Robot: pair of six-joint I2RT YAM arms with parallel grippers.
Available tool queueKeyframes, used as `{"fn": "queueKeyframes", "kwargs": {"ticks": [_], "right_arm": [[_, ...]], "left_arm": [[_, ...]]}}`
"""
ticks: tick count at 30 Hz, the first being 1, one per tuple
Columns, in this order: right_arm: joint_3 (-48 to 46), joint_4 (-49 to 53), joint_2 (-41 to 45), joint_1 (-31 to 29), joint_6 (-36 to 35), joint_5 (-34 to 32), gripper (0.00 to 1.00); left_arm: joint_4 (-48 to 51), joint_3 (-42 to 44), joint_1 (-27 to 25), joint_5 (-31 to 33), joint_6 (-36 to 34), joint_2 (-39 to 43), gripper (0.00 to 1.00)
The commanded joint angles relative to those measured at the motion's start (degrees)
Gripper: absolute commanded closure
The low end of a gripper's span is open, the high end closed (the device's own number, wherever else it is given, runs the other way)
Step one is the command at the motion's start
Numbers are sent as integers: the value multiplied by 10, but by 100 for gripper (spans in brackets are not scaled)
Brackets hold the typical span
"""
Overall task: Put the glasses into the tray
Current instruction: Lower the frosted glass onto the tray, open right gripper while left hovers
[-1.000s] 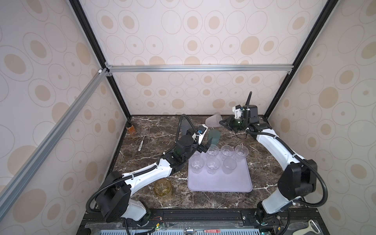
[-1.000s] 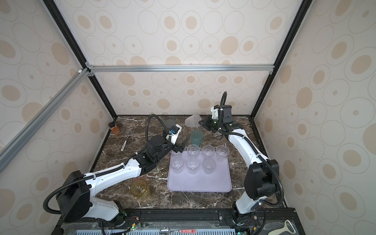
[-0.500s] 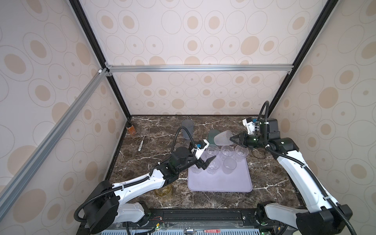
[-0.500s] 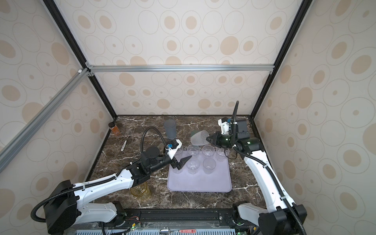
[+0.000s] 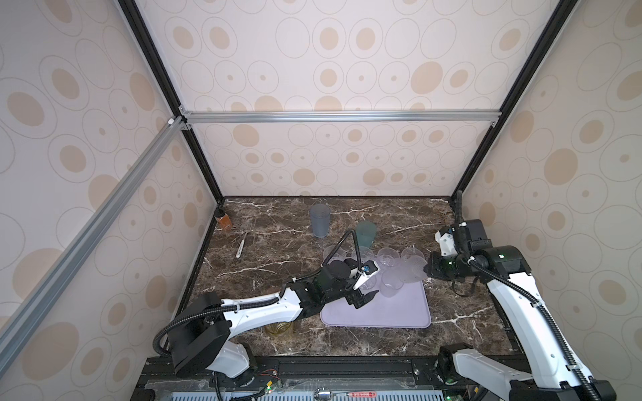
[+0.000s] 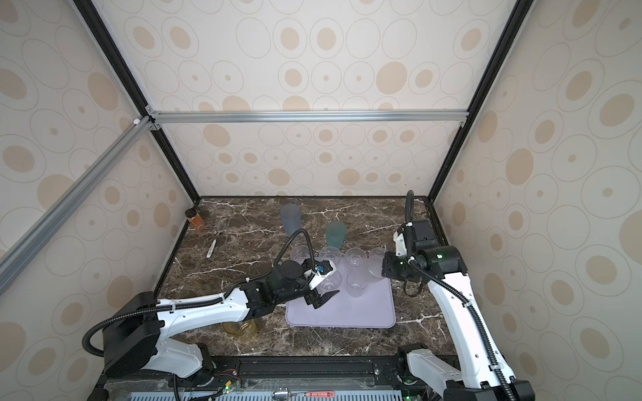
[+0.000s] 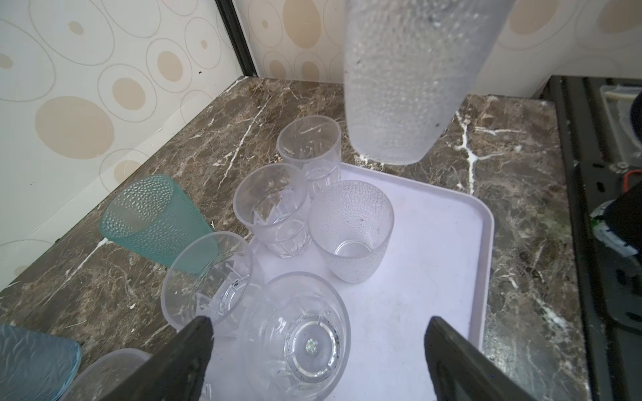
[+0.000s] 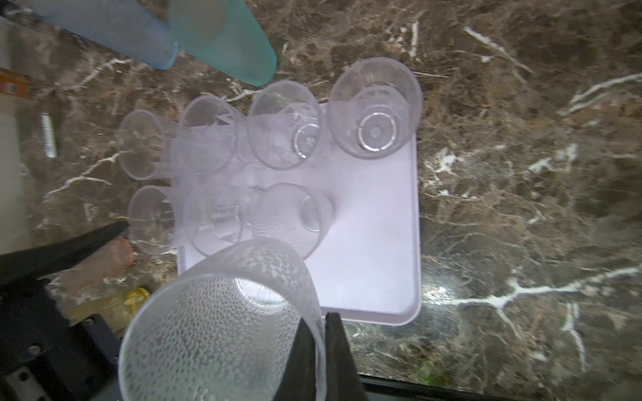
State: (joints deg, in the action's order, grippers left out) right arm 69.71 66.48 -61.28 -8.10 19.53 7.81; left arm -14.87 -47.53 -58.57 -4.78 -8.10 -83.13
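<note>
I need to lower the held glass with my right gripper next, onto the bare tray patch point(image 5: 412, 289) point(image 8: 374, 210) below, beside the standing frosted glass, and let go of the glass's rim.
The lavender tray point(image 5: 396, 314) point(image 6: 351, 314) lies on the marble table, and several clear glasses point(image 5: 388, 256) point(image 7: 278, 211) stand on its far part. A frosted glass point(image 7: 351, 229) stands among them. My right gripper point(image 5: 429, 269) point(image 8: 321, 330) is shut on the rim of another frosted glass point(image 5: 411, 270) point(image 8: 215, 323), which hangs tilted over the tray's right edge. My left gripper point(image 5: 364, 299) point(image 7: 319, 321) is open and empty above the tray's near left part. Behind the tray, on the table, stand a teal glass point(image 5: 365, 232) and a tall blue-grey glass point(image 5: 319, 220). The left arm partly hides an amber-yellow glass point(image 5: 279, 328).
A small amber bottle point(image 5: 223, 220) stands in the far left corner. A thin metal utensil point(image 5: 242, 244) lies near it. Patterned walls close in the table on three sides, and a black rail runs along its front edge.
The right arm has swung from the back of the table to the tray's right edge, carrying the frosted glass. The left gripper, still open, has drawn back from the teal glass towards the front.
</note>
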Motion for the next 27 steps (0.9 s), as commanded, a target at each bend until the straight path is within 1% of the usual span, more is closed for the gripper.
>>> {"fn": "queueKeyframes", "kwargs": {"ticks": [1, 6, 10, 19, 27], "right_arm": [[-28, 26, -6, 3, -8, -88, 100], [-66, -22, -39, 3, 7, -125, 100], [-74, -45, -77, 7, 12, -144, 100], [-92, -120, -136, 13, 16, -142, 100], [-110, -164, -185, 16, 14, -142, 100]], "left_arm": [[45, -46, -5, 20, -53, -17, 3], [58, -73, -5, 31, -64, -43, 2], [69, -90, -4, 32, -77, -60, 1], [122, -138, -2, 22, -104, -105, 1], [126, -141, 3, 22, -99, -110, 1]]}}
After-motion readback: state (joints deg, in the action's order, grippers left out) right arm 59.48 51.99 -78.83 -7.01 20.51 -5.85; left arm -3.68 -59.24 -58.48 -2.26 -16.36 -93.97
